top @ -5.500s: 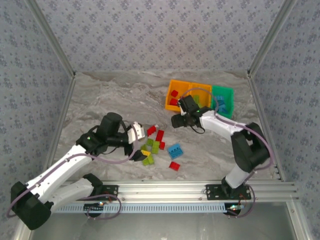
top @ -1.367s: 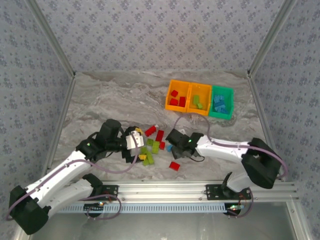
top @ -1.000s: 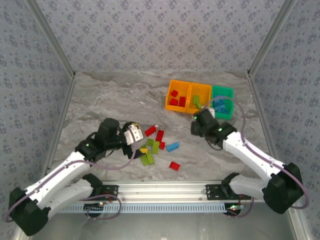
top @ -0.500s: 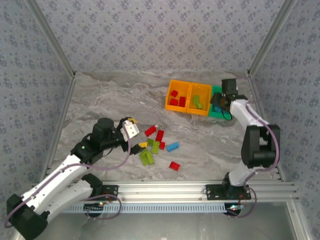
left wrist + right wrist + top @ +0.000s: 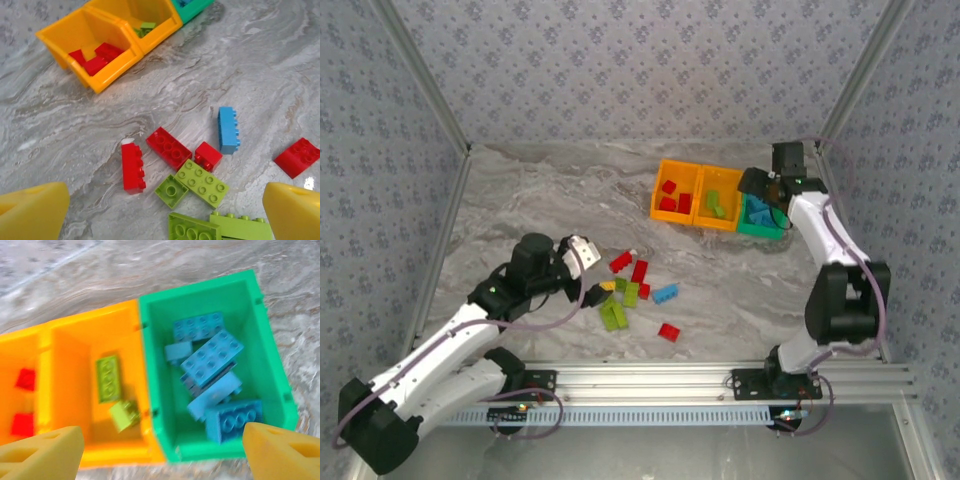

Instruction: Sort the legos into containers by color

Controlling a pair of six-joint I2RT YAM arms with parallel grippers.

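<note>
The upturned lime green lego (image 5: 194, 228) lies lengthwise from finger to finger, so I will turn my left gripper crosswise next and move it down around the long sides of the lego.
Loose legos lie on the table: red bricks (image 5: 168, 148) (image 5: 133, 166), lime green bricks (image 5: 201, 183) and one blue brick (image 5: 228, 129), the same blue brick (image 5: 666, 294) in the top view. My left gripper (image 5: 590, 272) hovers open at the pile's left edge, nothing between its yellow fingertips (image 5: 30, 212). The containers stand in a row at the far right: an orange bin (image 5: 675, 193) with red bricks, an orange bin (image 5: 70, 365) with lime bricks (image 5: 108, 377), and a green bin (image 5: 155, 365) with several blue bricks (image 5: 212, 357). My right gripper (image 5: 162, 455) hangs open over the green bin, holding nothing.
A separate red brick (image 5: 668, 332) lies nearer the front than the pile. The right wall post (image 5: 840, 110) stands close behind the right arm. An aluminium rail (image 5: 650, 380) runs along the front edge. Bare marble table (image 5: 550, 190) stretches left of the bins.
My right gripper has travelled from the pile to above the green bin and its jaws have spread wider. The left gripper has barely shifted beside the pile.
</note>
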